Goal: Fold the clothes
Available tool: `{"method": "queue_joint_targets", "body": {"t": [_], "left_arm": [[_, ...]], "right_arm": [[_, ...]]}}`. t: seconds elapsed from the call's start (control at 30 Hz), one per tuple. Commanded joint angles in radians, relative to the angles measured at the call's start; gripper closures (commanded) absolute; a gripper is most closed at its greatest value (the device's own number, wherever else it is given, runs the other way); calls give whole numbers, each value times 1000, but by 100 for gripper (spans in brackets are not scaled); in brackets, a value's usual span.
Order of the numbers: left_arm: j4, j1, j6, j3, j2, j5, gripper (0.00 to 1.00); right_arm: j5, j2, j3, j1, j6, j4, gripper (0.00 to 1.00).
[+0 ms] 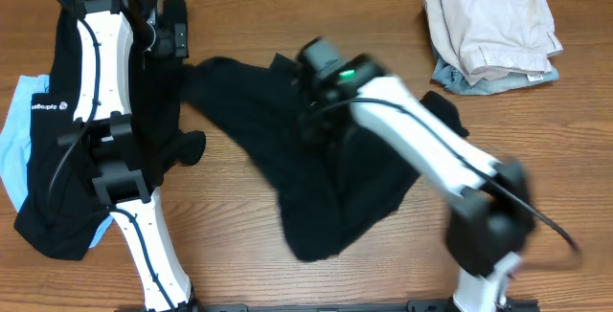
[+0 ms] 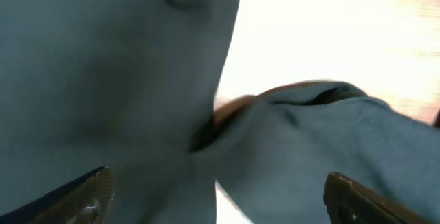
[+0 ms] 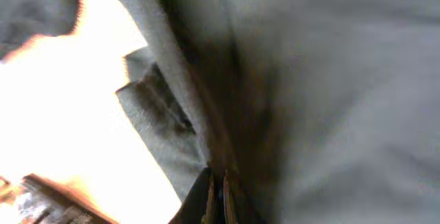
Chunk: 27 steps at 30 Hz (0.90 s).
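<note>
The garment's near part trails back from the fold in my fingers. My right gripper should move back over that near part and let go of the bunched cloth.
A black garment (image 1: 326, 178) lies crumpled across the middle of the wooden table, with one part stretched toward the upper left. My right gripper (image 1: 312, 111) is over its middle; in the right wrist view the fingers (image 3: 217, 189) are pressed together on a fold of the dark cloth (image 3: 330, 80). My left gripper (image 1: 180, 44) is at the garment's upper left end. In the left wrist view its fingers (image 2: 220, 196) are wide apart, with dark cloth (image 2: 103, 80) lying between and below them.
A stack of folded clothes, beige (image 1: 493, 15) on top of grey-blue (image 1: 479, 79), sits at the back right. A second black garment (image 1: 53, 188) and a light blue one (image 1: 17, 144) lie at the left under the left arm.
</note>
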Motion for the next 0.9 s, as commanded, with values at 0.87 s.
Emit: {"method": "queue_joint_targets", "body": {"t": [0.87], "left_arm": [[-259,-137,229,16,-109,299,14]], "right_arm": [[-27,-268,-407,51,12,-105,94]]}}
